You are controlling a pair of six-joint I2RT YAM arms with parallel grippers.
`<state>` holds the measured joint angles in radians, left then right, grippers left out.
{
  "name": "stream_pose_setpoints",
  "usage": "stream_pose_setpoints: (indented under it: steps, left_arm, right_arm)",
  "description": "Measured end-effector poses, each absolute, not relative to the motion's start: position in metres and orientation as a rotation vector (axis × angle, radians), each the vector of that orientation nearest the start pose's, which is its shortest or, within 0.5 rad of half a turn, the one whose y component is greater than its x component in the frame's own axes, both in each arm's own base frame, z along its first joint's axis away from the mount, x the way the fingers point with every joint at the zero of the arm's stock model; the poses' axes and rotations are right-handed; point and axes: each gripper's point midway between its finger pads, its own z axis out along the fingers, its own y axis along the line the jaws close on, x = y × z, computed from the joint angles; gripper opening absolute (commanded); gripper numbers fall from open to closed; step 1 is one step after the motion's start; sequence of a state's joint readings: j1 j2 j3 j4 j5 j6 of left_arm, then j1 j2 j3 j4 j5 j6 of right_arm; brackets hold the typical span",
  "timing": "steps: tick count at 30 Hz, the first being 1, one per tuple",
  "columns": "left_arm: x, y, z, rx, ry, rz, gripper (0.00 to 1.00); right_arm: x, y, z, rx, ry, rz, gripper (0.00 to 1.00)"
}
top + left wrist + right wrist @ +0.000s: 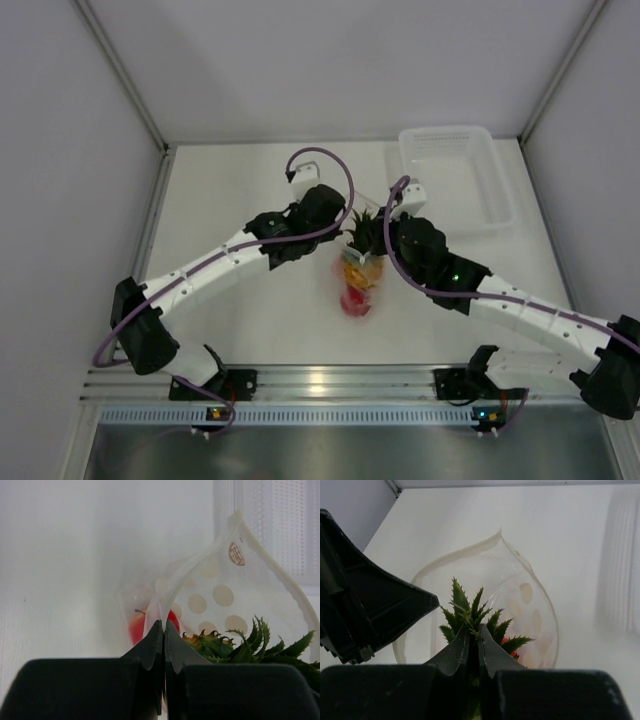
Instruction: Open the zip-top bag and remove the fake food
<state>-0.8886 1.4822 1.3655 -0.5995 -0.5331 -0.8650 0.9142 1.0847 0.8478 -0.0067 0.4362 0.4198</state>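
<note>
My right gripper next lifts the toy pineapple (358, 265) up clear of the bag's opening, moves over the translucent bin (455, 178) and lowers to release it, since the bin stands empty.
The clear zip-top bag (360, 283) hangs in mid-table with its mouth held open. My left gripper (164, 625) is shut on the bag's left rim (172, 587). My right gripper (474, 630) is shut on the green leafy crown (470, 611) of the toy pineapple (358, 265), which stands in the open bag mouth (540, 605). A glossy red fruit (136, 626) shows through the plastic lower in the bag; red also shows in the top view (355, 300). The left gripper's black finger (375, 607) is at the left of the right wrist view.
A rigid translucent rectangular bin (455, 175) stands at the back right, also seen in the left wrist view (280, 530). The white walls of the enclosure border the table on three sides.
</note>
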Motion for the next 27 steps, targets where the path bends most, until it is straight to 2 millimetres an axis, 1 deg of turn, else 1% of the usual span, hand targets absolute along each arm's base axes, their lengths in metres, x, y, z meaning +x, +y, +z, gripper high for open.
stream_pose_setpoints:
  steps: [5,9,11,17,21,24,26,27]
  left_arm:
    - [0.299,-0.286,0.226,-0.208,2.219,-0.433,0.00]
    - [0.290,-0.294,0.233,-0.152,2.233,-0.501,0.00]
    - [0.287,-0.297,0.236,-0.122,2.234,-0.524,0.00]
    - [0.287,-0.298,0.236,-0.061,2.233,-0.519,0.00]
    - [0.290,-0.298,0.240,-0.050,2.207,-0.510,0.00]
    - [0.294,-0.293,0.241,-0.048,2.186,-0.475,0.00]
    - [0.297,-0.288,0.239,-0.053,2.184,-0.453,0.00]
    - [0.298,-0.285,0.236,-0.054,2.187,-0.440,0.00]
  right_arm:
    - [0.283,0.259,0.268,-0.137,1.774,0.520,0.00]
    - [0.291,0.262,0.282,-0.114,1.716,0.527,0.00]
    - [0.294,0.265,0.286,-0.106,1.702,0.529,0.00]
    - [0.299,0.271,0.288,-0.124,1.685,0.521,0.00]
    - [0.298,0.273,0.296,-0.158,1.667,0.521,0.00]
    - [0.295,0.274,0.308,-0.185,1.648,0.545,0.00]
    - [0.290,0.271,0.321,-0.187,1.621,0.572,0.00]
    - [0.287,0.268,0.331,-0.182,1.599,0.591,0.00]
